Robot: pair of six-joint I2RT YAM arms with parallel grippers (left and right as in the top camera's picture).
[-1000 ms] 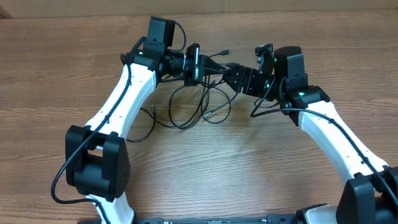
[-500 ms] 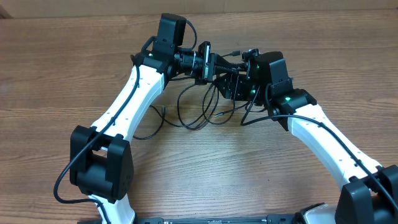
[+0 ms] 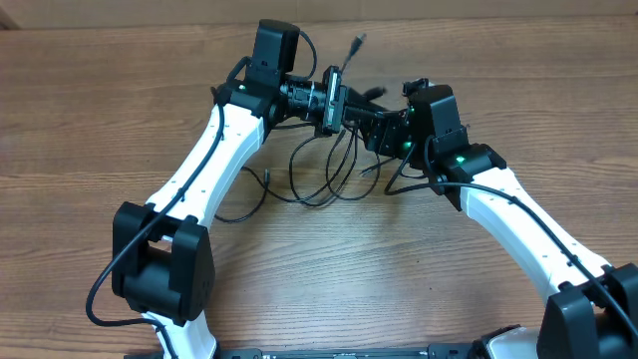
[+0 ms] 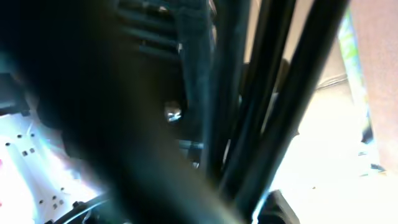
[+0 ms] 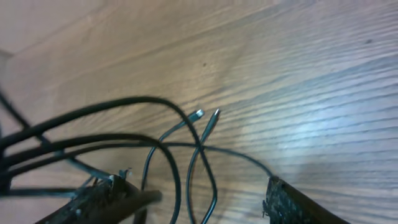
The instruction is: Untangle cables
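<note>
Next, my left gripper needs to swing up, then down to the left in the overhead view to release the cables, since bare tabletop lies below it on that side.
Thin black cables (image 3: pixel 317 178) hang in tangled loops from my left gripper (image 3: pixel 346 103) down to the wooden table, and that gripper is shut on them. One plug end (image 3: pixel 357 42) sticks up above it. In the left wrist view blurred dark strands (image 4: pixel 273 93) show right up against the lens, with parts of the right gripper and its white arm behind. My right gripper (image 3: pixel 377 128) faces the left one from the right. Its fingers (image 5: pixel 106 196) stand partly open (image 5: pixel 199 200), with cable loops (image 5: pixel 200 147) running loose between them. Two small plug tips (image 5: pixel 199 114) lie on the table beyond.
The wooden table (image 3: pixel 90 110) spreads to both sides. One cable end trails left across it (image 3: pixel 231 212), towards the left arm's white link (image 3: pixel 204 165). The right arm's white link (image 3: pixel 528 214) crosses the right half.
Both grippers shifted and met at the top centre. The right gripper opened wider and moved in a little closer to the left one. A plug end has sprung up above the left gripper.
</note>
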